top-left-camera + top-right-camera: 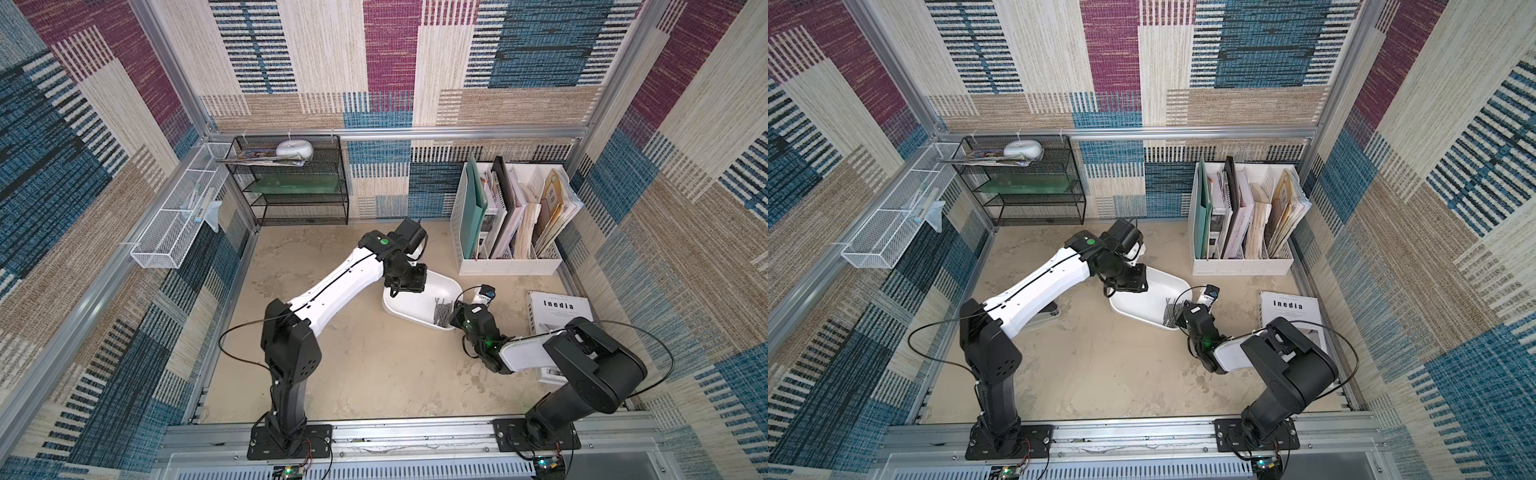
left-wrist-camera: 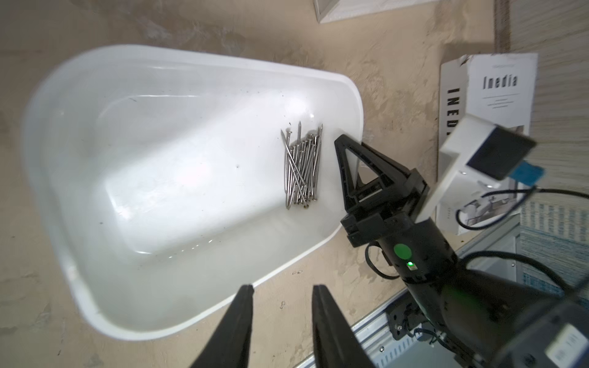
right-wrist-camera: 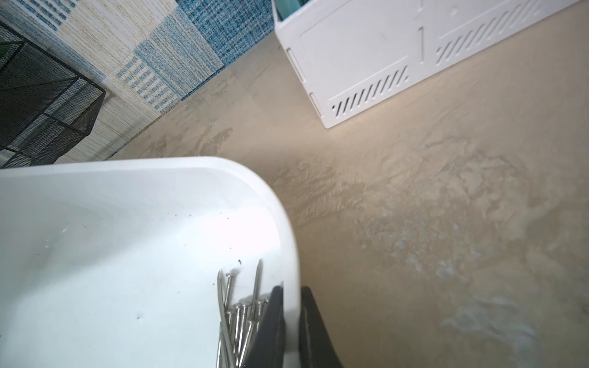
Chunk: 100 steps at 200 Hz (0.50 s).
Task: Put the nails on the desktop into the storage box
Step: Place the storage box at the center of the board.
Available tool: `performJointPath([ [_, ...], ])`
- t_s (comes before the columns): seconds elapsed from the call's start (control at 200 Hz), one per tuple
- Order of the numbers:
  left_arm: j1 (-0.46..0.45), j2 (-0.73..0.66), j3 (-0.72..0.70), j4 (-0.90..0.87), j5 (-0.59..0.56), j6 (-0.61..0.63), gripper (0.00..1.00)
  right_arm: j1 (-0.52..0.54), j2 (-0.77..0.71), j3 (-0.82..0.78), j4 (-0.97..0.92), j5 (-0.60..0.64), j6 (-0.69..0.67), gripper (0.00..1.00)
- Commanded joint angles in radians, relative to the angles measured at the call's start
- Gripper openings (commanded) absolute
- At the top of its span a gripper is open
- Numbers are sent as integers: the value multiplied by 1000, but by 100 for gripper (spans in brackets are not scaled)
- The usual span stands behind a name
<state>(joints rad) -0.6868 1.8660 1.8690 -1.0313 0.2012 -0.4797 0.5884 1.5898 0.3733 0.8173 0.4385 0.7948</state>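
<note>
The box lies crooked. My right gripper shifts and turns its end beside the nails toward the bare desktop beyond the box's opposite end next, then releases.
The white storage box (image 1: 419,299) (image 2: 95,159) lies on the beige desktop (image 1: 374,365), right of centre. Several nails (image 1: 442,313) (image 1: 1171,311) (image 2: 301,169) (image 3: 239,312) lie in a heap inside it, against its right end wall. My right gripper (image 3: 291,290) (image 1: 455,320) is shut on that end wall, one finger inside beside the nails and one outside. My left gripper (image 2: 283,286) hovers above the box's opposite end, open, with only bare desktop and the box's rim showing between its fingers. No nails show on the desktop.
A white slotted file holder (image 1: 511,232) with folders stands at the back right. A book titled Inedia (image 1: 557,311) lies right of the box, partly under my right arm. A black mesh shelf (image 1: 299,183) stands at the back left, and a white wire basket (image 1: 174,232) hangs on the left wall.
</note>
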Motion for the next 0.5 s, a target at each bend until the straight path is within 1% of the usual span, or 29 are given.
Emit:
performJointPath([
  [0.0, 22, -98, -87, -11, -25, 15, 36, -23, 22, 15, -12, -43, 0, 0],
  [0.09, 49, -215, -235, 22, -53, 7, 36, -33, 48, -12, 56, -64, 48, 0],
  [0.15, 70, -300, -356, 60, -65, -11, 36, -49, 78, -28, 114, -108, 54, 0],
  [0.265, 107, -447, -580, 131, -80, -52, 36, -52, 94, -26, 182, -172, 0, 0],
  [0.371, 127, -569, -725, 154, -112, -81, 36, -43, 78, 37, 90, -224, -92, 0],
  [0.496, 140, -707, -852, 160, -150, -118, 36, -38, 51, 62, 41, -258, -136, 0],
])
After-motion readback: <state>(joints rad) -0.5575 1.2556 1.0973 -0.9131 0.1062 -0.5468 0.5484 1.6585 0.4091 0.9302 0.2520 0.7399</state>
